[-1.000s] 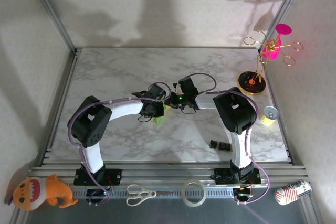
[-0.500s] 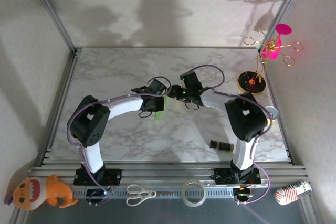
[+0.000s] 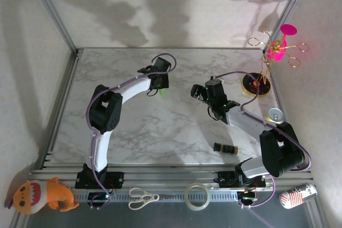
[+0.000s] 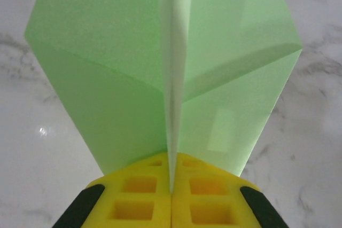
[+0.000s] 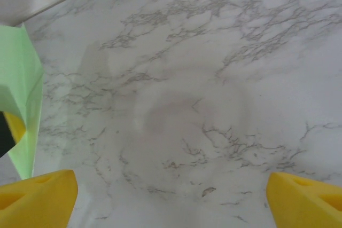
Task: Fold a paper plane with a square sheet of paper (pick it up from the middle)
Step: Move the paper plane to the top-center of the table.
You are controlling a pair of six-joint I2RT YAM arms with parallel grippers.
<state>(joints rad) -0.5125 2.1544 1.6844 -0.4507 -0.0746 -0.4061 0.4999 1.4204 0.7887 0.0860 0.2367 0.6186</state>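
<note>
My left gripper lowers the plane onto the marble next and releases it.
The light green paper plane (image 4: 160, 62) is folded into wings with a central keel. My left gripper (image 4: 172, 170) is shut on that keel, yellow pads pressed together. In the top view the left gripper (image 3: 159, 84) is at the far middle of the marble table, and the paper plane (image 3: 162, 92) hangs just below it. My right gripper (image 3: 198, 92) stands apart to the right, open and holding nothing. In the right wrist view its yellow fingers (image 5: 37, 196) are spread wide over bare marble, and the paper plane (image 5: 21, 94) shows at the left edge.
A small black cylinder (image 3: 225, 148) lies at the near right. A can (image 3: 274, 115), a round wooden stand (image 3: 255, 84) and a pink ornament (image 3: 280, 44) crowd the right edge. Scissors (image 3: 143, 197), a tape roll (image 3: 196, 196) and a plush toy (image 3: 45, 195) sit on the front rail.
The right gripper opened, let go of the paper and drew back to the right. The left arm carried the folded paper toward the far side of the table.
</note>
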